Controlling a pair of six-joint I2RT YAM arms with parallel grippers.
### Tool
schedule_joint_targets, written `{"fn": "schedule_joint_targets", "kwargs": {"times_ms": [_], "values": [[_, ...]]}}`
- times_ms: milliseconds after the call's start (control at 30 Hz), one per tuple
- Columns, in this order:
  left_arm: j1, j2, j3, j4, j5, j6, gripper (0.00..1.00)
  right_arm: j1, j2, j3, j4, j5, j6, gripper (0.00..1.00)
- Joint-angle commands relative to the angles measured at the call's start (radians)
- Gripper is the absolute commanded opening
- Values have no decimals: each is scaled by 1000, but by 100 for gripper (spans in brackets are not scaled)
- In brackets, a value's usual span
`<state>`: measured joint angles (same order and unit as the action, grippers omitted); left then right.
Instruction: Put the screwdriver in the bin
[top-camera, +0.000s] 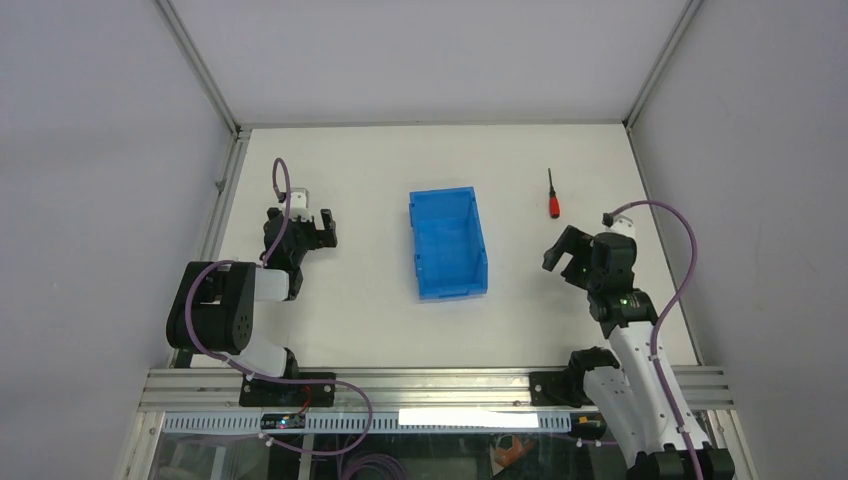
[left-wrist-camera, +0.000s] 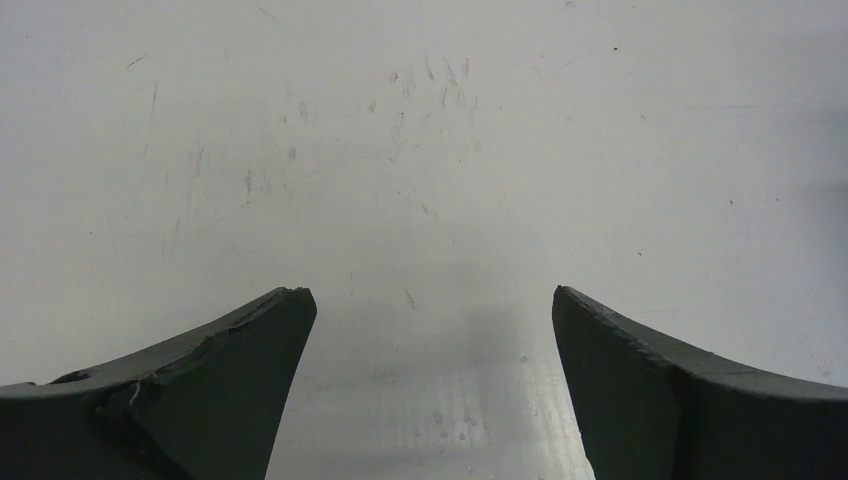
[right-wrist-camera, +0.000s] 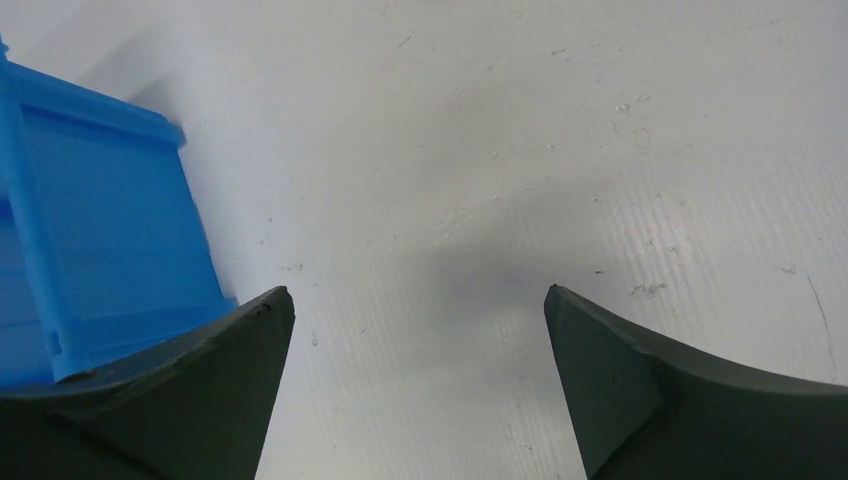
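Observation:
The screwdriver lies outward of my right gripper and below it, so next I will move that gripper outward and down and close it on the red handle (top-camera: 554, 206), the thicker end.
The small screwdriver (top-camera: 552, 196), with a red handle and a thin black shaft, lies on the white table at the far right. The blue bin (top-camera: 447, 243) stands in the middle of the table and looks empty; one of its corners shows at the left of the right wrist view (right-wrist-camera: 100, 230). My right gripper (top-camera: 562, 254) is open and empty, to the right of the bin and a little nearer than the screwdriver. My left gripper (top-camera: 322, 229) is open and empty over bare table left of the bin. Both wrist views show wide-apart fingers (left-wrist-camera: 235, 375) (right-wrist-camera: 220, 385) with nothing between them.
Metal frame rails (top-camera: 222, 205) run along the table's left, right and far edges, with grey walls behind them. A metal bar (top-camera: 440, 385) crosses the near edge by the arm bases. Purple cables (top-camera: 680, 260) loop from both arms.

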<state>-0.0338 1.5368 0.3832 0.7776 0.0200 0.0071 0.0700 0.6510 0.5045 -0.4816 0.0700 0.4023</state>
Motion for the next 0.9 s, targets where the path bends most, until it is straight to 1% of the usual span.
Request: {"fn": "schedule_joint_targets", "kwargs": {"times_ms": [0, 100, 200, 300, 433, 500, 633, 867], "values": [[-9, -30, 0, 27, 6, -17, 99, 7, 52, 74, 24, -13, -23, 99], [-8, -30, 0, 26, 6, -16, 99, 6, 150, 166, 25, -4, -52, 99], [-8, -29, 0, 26, 6, -17, 99, 5, 268, 275, 41, -45, -109, 99], [-8, -29, 0, 27, 6, -17, 99, 3, 426, 404, 45, -52, -162, 99], [-9, -29, -1, 27, 5, -16, 99, 2, 683, 621, -47, -14, -205, 99], [-8, -30, -1, 27, 6, -17, 99, -2, 791, 688, -46, -10, -223, 99], [-8, -29, 0, 26, 6, -17, 99, -3, 990, 818, -97, -25, -265, 99], [-8, -30, 0, 27, 6, -16, 99, -8, 1252, 984, -155, 59, -315, 99]]}}
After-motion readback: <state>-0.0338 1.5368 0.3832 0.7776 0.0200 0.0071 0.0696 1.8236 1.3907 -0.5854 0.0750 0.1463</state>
